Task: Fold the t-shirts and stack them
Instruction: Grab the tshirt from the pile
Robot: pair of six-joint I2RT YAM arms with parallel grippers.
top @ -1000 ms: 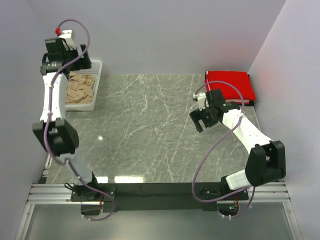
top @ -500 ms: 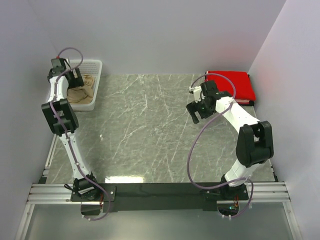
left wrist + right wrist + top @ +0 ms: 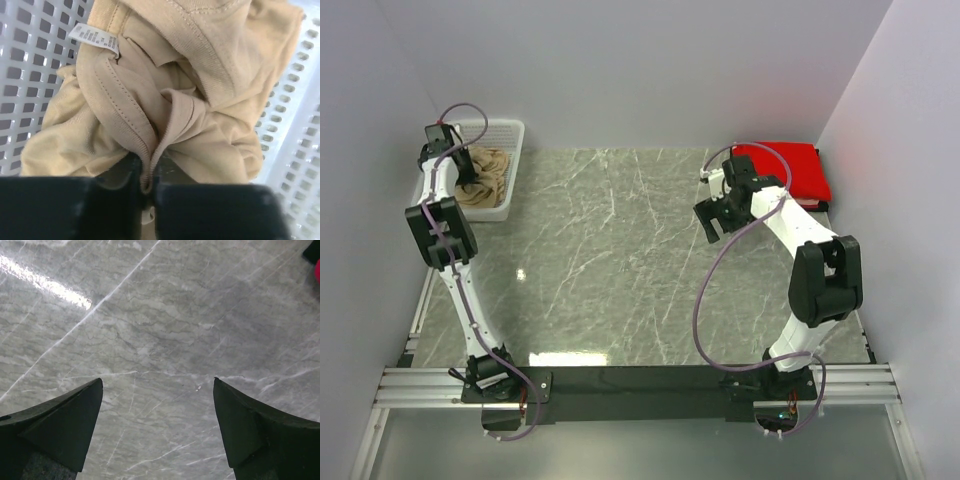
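My left gripper will next lift the tan t-shirt high out of the basket, then swing down over the bare marble between the arms.
The tan t-shirt lies crumpled in the white mesh basket at the back left. My left gripper reaches down into the basket. In the left wrist view, the left gripper is shut on a ribbed fold of the tan t-shirt near its collar. The red t-shirt lies folded flat at the back right corner of the table. My right gripper hangs just left of it, over bare marble. Its fingers stand wide open around nothing in the right wrist view.
The basket's mesh floor shows around the tan cloth. The grey marble table spreads between the two arms. White walls close in on the left, the back and the right.
My left arm has dropped into the basket and its gripper has shut on the tan t-shirt. The right arm has stretched out a little, bringing its open gripper slightly to the left and toward the back.
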